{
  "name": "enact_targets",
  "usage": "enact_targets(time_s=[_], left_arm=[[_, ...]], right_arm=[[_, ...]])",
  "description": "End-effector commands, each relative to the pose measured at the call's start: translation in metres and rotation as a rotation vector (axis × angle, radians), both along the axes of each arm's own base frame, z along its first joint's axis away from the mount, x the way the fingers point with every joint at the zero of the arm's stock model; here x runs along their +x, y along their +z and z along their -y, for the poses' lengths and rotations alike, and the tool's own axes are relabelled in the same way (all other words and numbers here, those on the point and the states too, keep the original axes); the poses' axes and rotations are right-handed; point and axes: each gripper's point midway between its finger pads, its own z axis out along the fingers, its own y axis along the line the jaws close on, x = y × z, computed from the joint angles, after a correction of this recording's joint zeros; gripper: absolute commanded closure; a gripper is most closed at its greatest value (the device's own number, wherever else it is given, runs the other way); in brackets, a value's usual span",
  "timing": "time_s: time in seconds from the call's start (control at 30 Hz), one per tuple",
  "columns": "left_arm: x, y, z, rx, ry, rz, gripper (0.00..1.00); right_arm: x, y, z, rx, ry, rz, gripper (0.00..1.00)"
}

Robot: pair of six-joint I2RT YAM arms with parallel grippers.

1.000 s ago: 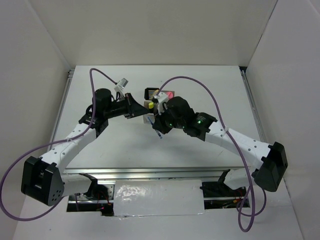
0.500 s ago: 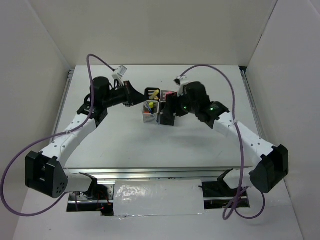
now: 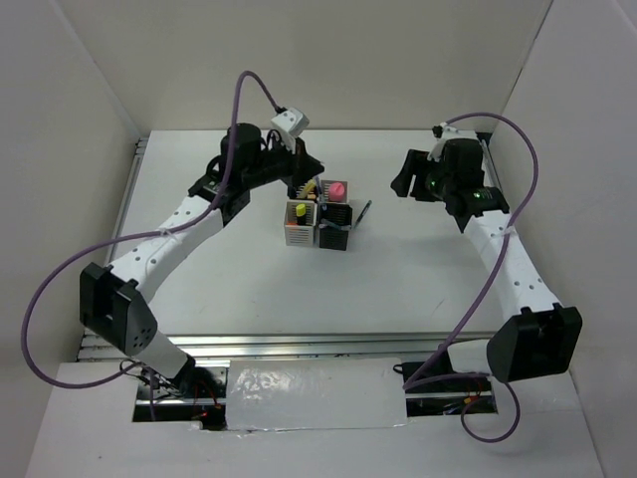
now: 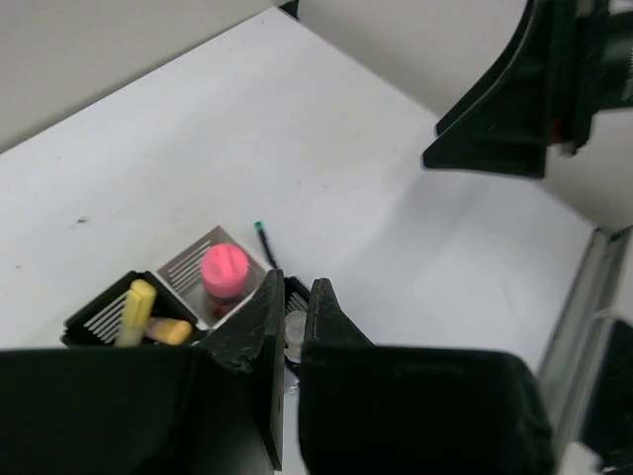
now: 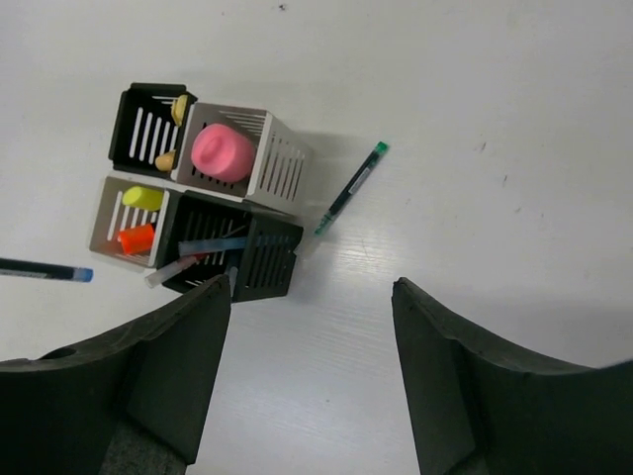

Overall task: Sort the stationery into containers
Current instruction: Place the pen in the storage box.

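Observation:
My left gripper goes toward the right in the top view and lowers over the front black cup [image 5: 265,259] next, because that cup already holds pens.
The containers are a two-by-two cluster of cups [image 3: 318,213]. The back black cup [image 5: 148,127] holds peach highlighters, and the white cup [image 5: 267,148] holds a pink highlighter [image 5: 222,151]. The grey cup [image 5: 109,223] has a yellow and an orange highlighter, and the front black cup [image 5: 265,259] has pens. A green pen [image 5: 350,188] lies on the table right of the cluster and a blue pen [image 5: 45,269] is held in my left gripper. My left gripper [image 4: 295,287] hangs shut over the cluster's back; a clear pen end shows in the slit. My right gripper [image 5: 312,287] is open and empty, off to the right.
White walls close in the table [image 3: 249,279] at the back and on both sides. A metal rail runs along the front edge [image 3: 299,344]. My right arm's gripper [image 3: 403,184] shows in the left wrist view as a dark shape [image 4: 514,109] at upper right.
My right gripper opened and pulled back from the cups to the far right. My left gripper, still shut, shifted right and now hangs over the back of the cluster.

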Motion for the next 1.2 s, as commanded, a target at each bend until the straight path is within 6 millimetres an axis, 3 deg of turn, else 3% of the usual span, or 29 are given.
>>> enact_targets(time_s=[0.0, 0.27, 0.4, 0.47, 0.63, 0.67, 0.7, 0.87, 0.93, 1.0, 1.03, 1.1, 1.13, 1.17], left_arm=[[0.02, 0.002, 0.009, 0.098, -0.001, 0.136, 1.0], [0.036, -0.029, 0.03, 0.128, -0.035, 0.118, 1.0], [0.032, -0.042, 0.045, 0.146, -0.062, 0.102, 1.0], [0.027, -0.048, 0.052, 0.156, -0.081, 0.102, 1.0], [0.015, -0.06, 0.073, 0.169, -0.108, 0.084, 0.99], [0.015, -0.064, 0.074, 0.164, -0.111, 0.066, 0.98], [0.015, -0.064, 0.074, 0.161, -0.11, 0.06, 0.98], [0.012, -0.075, 0.065, 0.17, -0.096, 0.021, 0.95], [0.011, -0.079, 0.06, 0.182, -0.088, 0.016, 0.92], [0.012, -0.081, 0.057, 0.192, -0.085, 0.019, 0.83], [0.012, -0.081, 0.057, 0.192, -0.085, 0.018, 0.64], [0.015, -0.077, 0.054, 0.188, -0.063, 0.02, 0.49], [0.018, -0.071, 0.053, 0.179, -0.052, 0.028, 0.34], [0.022, -0.068, 0.051, 0.177, -0.031, 0.032, 0.28]], right_arm=[[0.003, 0.009, 0.007, -0.029, 0.023, 0.017, 0.32], [0.019, 0.001, 0.022, 0.028, -0.019, -0.078, 0.37], [0.025, -0.016, 0.023, 0.05, -0.074, -0.11, 0.34], [0.026, -0.022, 0.014, 0.054, -0.098, -0.127, 0.33], [0.043, -0.05, 0.002, 0.028, -0.243, -0.222, 0.31], [0.047, -0.071, -0.002, 0.019, -0.255, -0.291, 0.31], [0.051, -0.068, 0.0, 0.002, -0.293, -0.305, 0.31], [0.058, -0.108, -0.002, 0.059, -0.369, -0.413, 0.32], [0.063, -0.114, -0.005, 0.064, -0.383, -0.406, 0.33], [0.067, -0.121, -0.01, 0.059, -0.383, -0.415, 0.34], [0.068, -0.127, -0.011, 0.058, -0.394, -0.43, 0.34], [0.071, -0.127, -0.017, 0.065, -0.4, -0.438, 0.35], [0.076, -0.126, -0.018, 0.069, -0.407, -0.435, 0.37], [0.075, -0.127, -0.024, 0.06, -0.402, -0.438, 0.37]])
